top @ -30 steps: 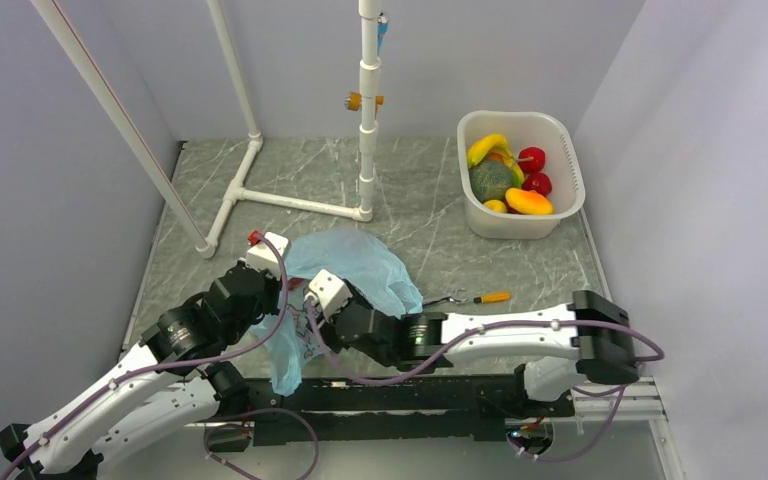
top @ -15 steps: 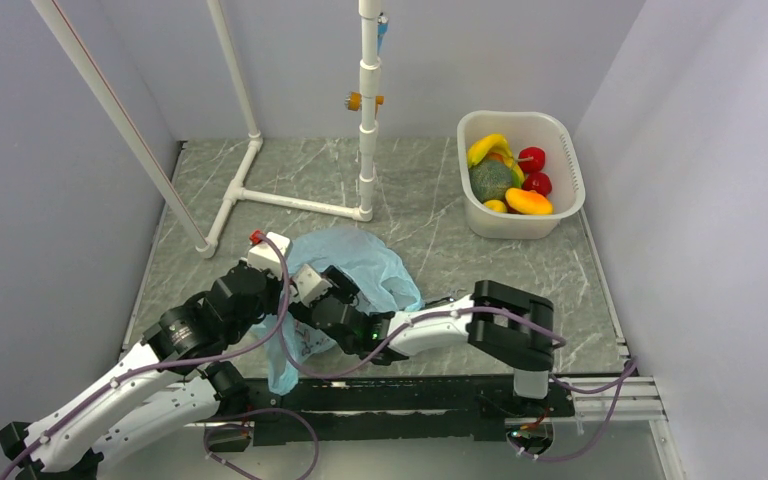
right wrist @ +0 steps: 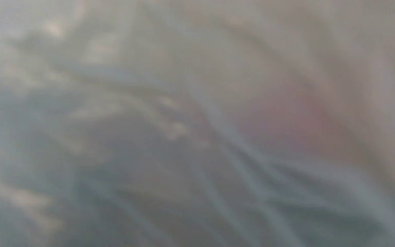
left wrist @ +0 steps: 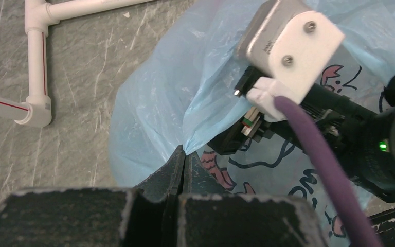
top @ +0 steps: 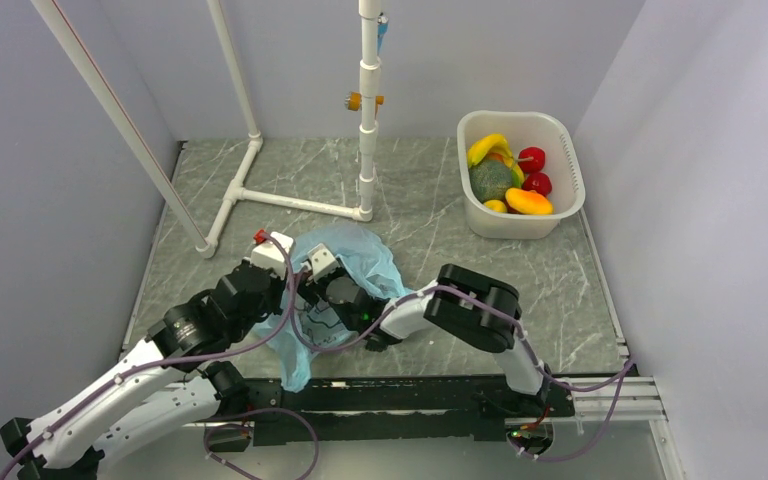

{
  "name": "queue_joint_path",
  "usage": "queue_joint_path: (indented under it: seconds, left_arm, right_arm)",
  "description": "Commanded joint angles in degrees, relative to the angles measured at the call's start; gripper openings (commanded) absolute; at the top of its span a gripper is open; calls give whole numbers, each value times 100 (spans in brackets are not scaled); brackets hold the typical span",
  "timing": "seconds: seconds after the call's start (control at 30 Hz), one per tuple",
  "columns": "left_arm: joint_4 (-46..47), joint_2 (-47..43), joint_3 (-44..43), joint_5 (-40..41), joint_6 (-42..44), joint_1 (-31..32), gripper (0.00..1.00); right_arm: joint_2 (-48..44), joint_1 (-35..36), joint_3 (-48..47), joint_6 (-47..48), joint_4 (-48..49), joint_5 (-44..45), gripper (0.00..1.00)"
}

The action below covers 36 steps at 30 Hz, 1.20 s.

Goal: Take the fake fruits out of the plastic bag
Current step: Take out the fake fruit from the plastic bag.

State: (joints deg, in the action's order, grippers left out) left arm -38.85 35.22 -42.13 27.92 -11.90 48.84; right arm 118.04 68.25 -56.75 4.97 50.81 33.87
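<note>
The reddish patch stands out in color from the pale blurred film (right wrist: pixel 185 128), so my right gripper should push a little outward toward it inside the bag's opening.
The light-blue plastic bag (top: pixel 378 266) lies at the near left of the table, and its printed side hangs over the front edge. My left gripper (top: pixel 292 288) is shut on the bag's rim (left wrist: pixel 184 152) and holds it up. My right arm reaches into the bag's mouth; only its wrist housing (top: pixel 322 264) (left wrist: pixel 288 46) shows, and its fingers are hidden inside. The right wrist view shows only blurred bag film (right wrist: pixel 185 128) with a reddish patch. No fruit shows in the bag. A banana (top: pixel 487 147), a mango (top: pixel 528 202) and red fruits (top: pixel 532 158) lie in the white tub.
The white perforated tub (top: pixel 516 226) stands at the back right and also holds a dark green round melon (top: pixel 490 180). A white pipe frame (top: pixel 295 203) with an upright post (top: pixel 368 130) stands at the back. Walls close in on both sides.
My right arm has folded and swung left, and its wrist has pushed deeper into the bag's mouth. My left gripper has kept its hold on the bag's rim and barely moved.
</note>
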Motion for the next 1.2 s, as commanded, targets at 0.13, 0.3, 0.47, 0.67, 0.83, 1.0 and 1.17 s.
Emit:
queue_joint_path:
  seconds: [0.13, 0.3, 0.47, 0.67, 0.83, 1.0, 1.17]
  left_arm:
    - [-28, 216, -234, 172, -109, 23, 0]
    - [-11, 208, -215, 180, -107, 27, 0]
    - [-20, 262, -221, 192, -112, 21, 0]
    - [-35, 314, -232, 209, -126, 25, 0]
    - [-29, 301, -223, 216, -131, 23, 0]
    - [-34, 341, -232, 207, -133, 25, 0]
    - [-45, 323, -233, 214, -129, 25, 0]
  right_arm:
    - [673, -286, -648, -34, 717, -428, 95]
    - [1034, -497, -1036, -164, 479, -567, 98]
    - [1316, -707, -1379, -476, 93, -786, 96]
    - [1688, -823, -1855, -734, -462, -899, 81]
    - [1706, -921, -1848, -877, -489, -1051, 61]
    - [1443, -960, -1764, -863, -528, -1114, 37]
    - [842, -945, -1487, -931, -719, -1211, 9]
